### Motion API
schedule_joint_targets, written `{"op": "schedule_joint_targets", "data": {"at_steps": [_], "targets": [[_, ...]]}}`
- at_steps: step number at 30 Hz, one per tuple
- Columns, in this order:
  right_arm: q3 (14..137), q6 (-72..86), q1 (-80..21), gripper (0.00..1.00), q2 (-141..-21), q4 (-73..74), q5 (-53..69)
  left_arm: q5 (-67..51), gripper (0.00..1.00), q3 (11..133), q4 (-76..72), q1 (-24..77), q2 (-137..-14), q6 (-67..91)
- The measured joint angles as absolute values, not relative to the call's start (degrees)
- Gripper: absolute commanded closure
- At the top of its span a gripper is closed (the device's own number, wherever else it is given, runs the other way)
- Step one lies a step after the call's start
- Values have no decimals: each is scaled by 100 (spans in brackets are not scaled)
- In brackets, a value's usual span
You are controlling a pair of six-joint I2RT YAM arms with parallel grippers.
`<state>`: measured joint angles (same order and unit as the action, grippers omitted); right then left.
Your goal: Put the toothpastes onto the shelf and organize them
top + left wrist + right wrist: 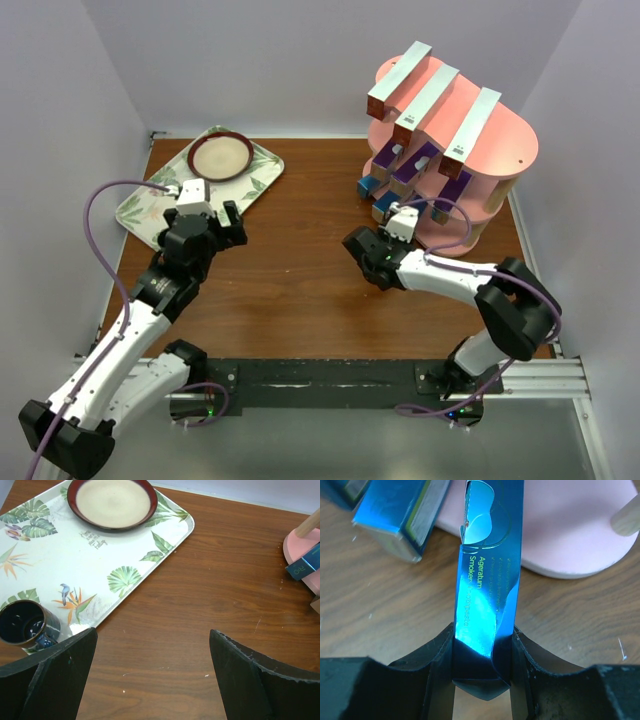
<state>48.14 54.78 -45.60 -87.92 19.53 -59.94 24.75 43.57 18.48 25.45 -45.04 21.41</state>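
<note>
The robot's right gripper will move outward and down next, to release the blue toothpaste (487,580) on the pink bottom board, because only the toothpaste's far end overlaps.
The pink shelf (510,140) stands at the back right. Three silver and red toothpastes (430,100) lie across its top board, purple ones (415,165) sit on the middle tier, and blue ones (372,185) lie at the bottom. My right gripper (482,655) is shut on a blue toothpaste (487,580), low over the table. The box's far end reaches over the edge of the pink bottom board (570,530). Two more blue boxes (402,515) lie to its left. My left gripper (152,670) is open and empty above bare table, next to the tray.
A leaf-patterned tray (150,205) at the back left holds a red-rimmed plate (221,157) and a dark blue cup (22,622). The shelf's edge (300,550) and a blue box end (303,566) show at the right of the left wrist view. White walls enclose the table.
</note>
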Motion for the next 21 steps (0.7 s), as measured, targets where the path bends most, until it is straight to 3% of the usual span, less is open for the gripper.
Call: {"op": "schedule_joint_targets", "data": {"at_steps": [21], "targets": [[5522,4987,-3605,57,-9828,1472,-5887,1981,0,4320,1767,2250,-4506,2143]]}}
